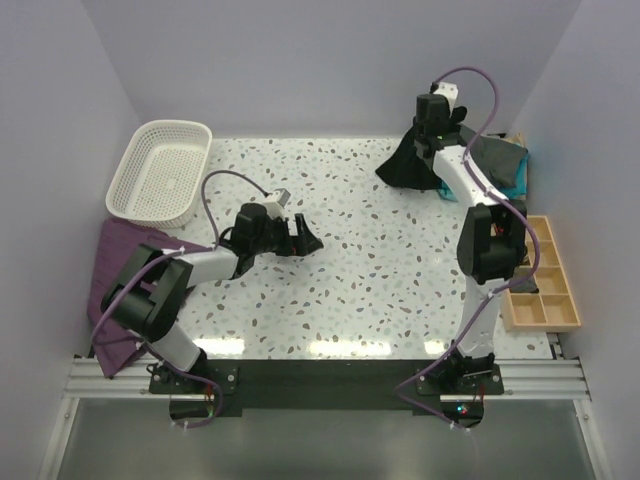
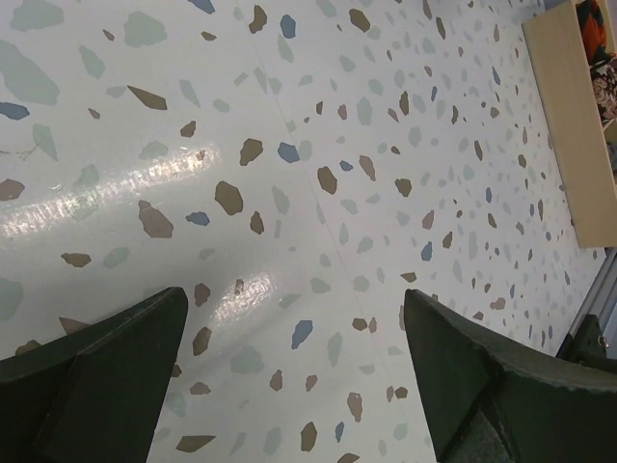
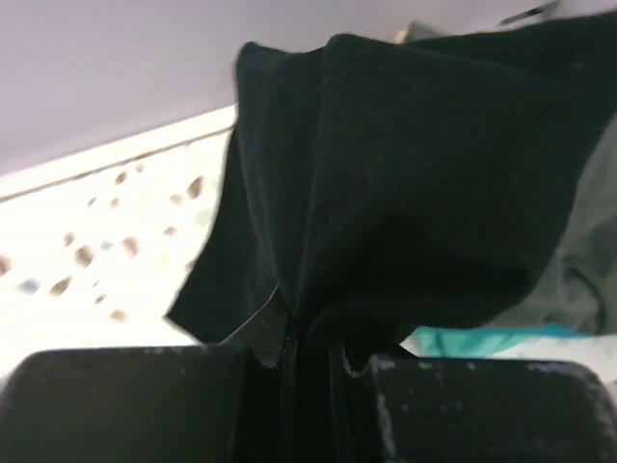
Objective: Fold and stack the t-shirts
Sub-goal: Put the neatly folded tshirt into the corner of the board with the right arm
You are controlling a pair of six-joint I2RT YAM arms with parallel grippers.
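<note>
My right gripper goes toward the right in the top view next, over the grey (image 3: 588,260) and teal t-shirts, since the black t-shirt still trails on bare table.
My right gripper (image 1: 428,148) is at the back right of the table, shut on a bunched fold of the black t-shirt (image 1: 405,166), which hangs from it down to the tabletop. In the right wrist view the black fabric (image 3: 405,183) is pinched between the closed jaws of that gripper (image 3: 310,352). A dark grey t-shirt (image 1: 497,155) and a teal one (image 1: 521,181) lie just right of it; both show behind the black one in the wrist view, grey (image 3: 588,260) and teal (image 3: 482,340). My left gripper (image 1: 305,238) is open and empty, low over the bare speckled table (image 2: 289,193), and also shows in its wrist view (image 2: 294,386).
A white lattice basket (image 1: 160,170) stands at the back left. A purple cloth (image 1: 125,262) lies at the left edge beside the left arm. A wooden compartment tray (image 1: 541,276) sits along the right edge and shows in the left wrist view (image 2: 569,116).
</note>
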